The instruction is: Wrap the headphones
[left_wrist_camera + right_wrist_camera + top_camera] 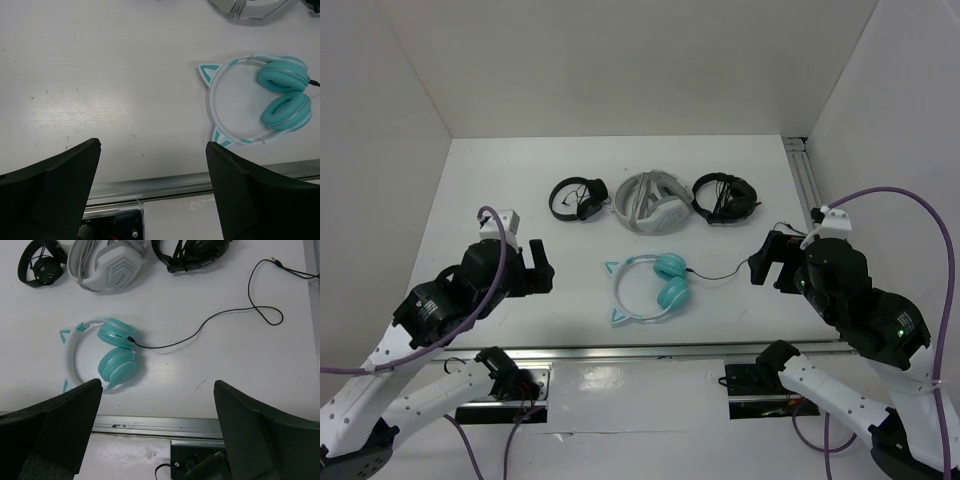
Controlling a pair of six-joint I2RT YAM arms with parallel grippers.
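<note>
My left gripper is open and needs to move down and to the right in the top view, onto the part of the headband between the cat ears, because that curve faces it.
The teal headphones [670, 292] lie flat near the table's front middle, with both ear cups side by side and the pale cat-ear headband [617, 290] curving left. Their thin black cable [720, 272] runs right from the upper cup; in the right wrist view the headphones [116, 365] sit at the left and the cable [200, 330] loops off to the upper right. My left gripper [544, 268] hovers open to the left of them, and its own view shows the headphones [282, 75] at the upper right. My right gripper [767, 272] hovers open to their right, near the cable's far stretch. Neither holds anything.
Three other headsets lie in a row further back: a small black pair [578, 198], a white-grey pair [650, 203] and a black pair [725, 196]. A metal rail [650, 352] runs along the front edge and another [805, 175] along the right side. White walls enclose the table.
</note>
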